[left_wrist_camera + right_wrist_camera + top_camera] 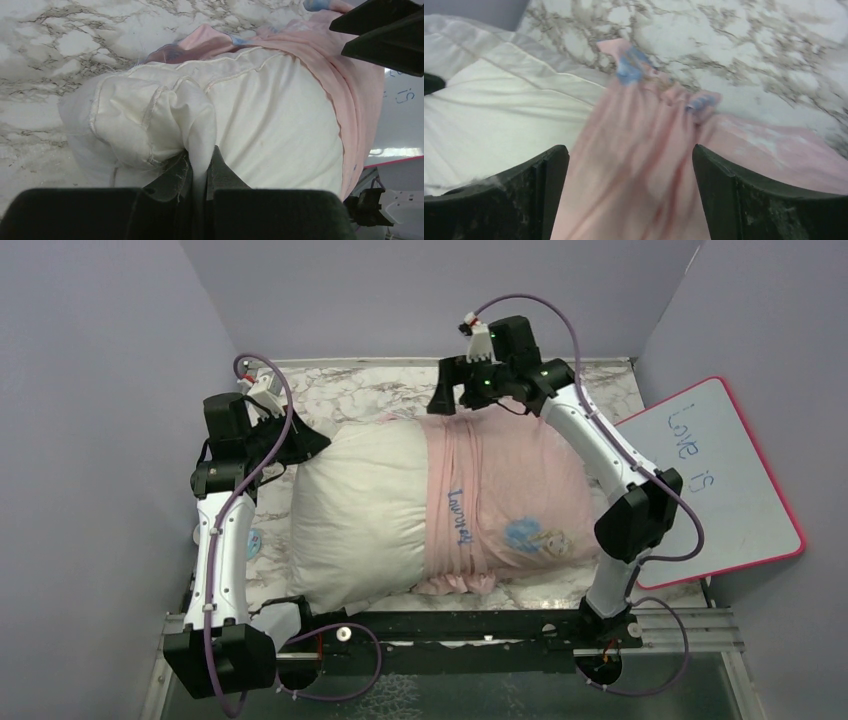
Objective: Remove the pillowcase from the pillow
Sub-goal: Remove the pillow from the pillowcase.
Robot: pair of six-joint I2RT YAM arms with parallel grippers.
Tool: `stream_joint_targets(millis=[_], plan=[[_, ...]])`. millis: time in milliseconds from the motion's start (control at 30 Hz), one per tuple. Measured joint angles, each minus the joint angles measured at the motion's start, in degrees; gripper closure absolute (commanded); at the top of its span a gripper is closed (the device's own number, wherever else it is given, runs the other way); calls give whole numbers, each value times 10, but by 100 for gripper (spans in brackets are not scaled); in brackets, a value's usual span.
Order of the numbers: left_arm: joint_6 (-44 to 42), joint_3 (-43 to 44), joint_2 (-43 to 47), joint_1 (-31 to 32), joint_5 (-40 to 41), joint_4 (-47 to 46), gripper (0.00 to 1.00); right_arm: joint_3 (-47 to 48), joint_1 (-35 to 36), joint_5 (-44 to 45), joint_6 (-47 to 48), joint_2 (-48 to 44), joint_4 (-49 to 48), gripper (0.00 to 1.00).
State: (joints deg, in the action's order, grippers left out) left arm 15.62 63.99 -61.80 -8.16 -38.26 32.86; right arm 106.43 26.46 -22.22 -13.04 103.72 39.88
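Observation:
The pillow crowds the table's near edge, so the robot's left gripper should pull the pillow corner outward, over the bare marble behind, and let go of it there.
The plump white pillow (360, 510) lies across the marble table, its left half bare. The pale pink pillowcase (510, 490), with cursive writing and a small blue princess print, covers its right half and is bunched at the open edge. My left gripper (312, 443) is at the pillow's far left corner. In the left wrist view the left gripper (200, 152) is shut on a pinch of white pillow (270, 125) fabric. My right gripper (452, 402) hovers over the pillowcase's far edge. In the right wrist view the right gripper (630, 150) is open, with pink pillowcase (639, 135) cloth lying loose between the jaws.
A pink-framed whiteboard (720, 475) with writing leans at the right side of the table. Marble tabletop (340, 390) shows behind and left of the pillow. Purple walls close in on three sides. The right arm's elbow (635, 520) stands just right of the pillowcase's right end.

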Motion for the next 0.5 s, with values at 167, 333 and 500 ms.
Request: stream_joint_targets(millis=[167,333,500], plan=[[12,-2,0,0,3,-3,100,39,71,4,22,42,3,2],[32,-10,0,1,29,-8,100,4,85,51,21,70,5,25],[54,-19,0,2,57,-11,100,-63,83,132,14,39,-38,69]])
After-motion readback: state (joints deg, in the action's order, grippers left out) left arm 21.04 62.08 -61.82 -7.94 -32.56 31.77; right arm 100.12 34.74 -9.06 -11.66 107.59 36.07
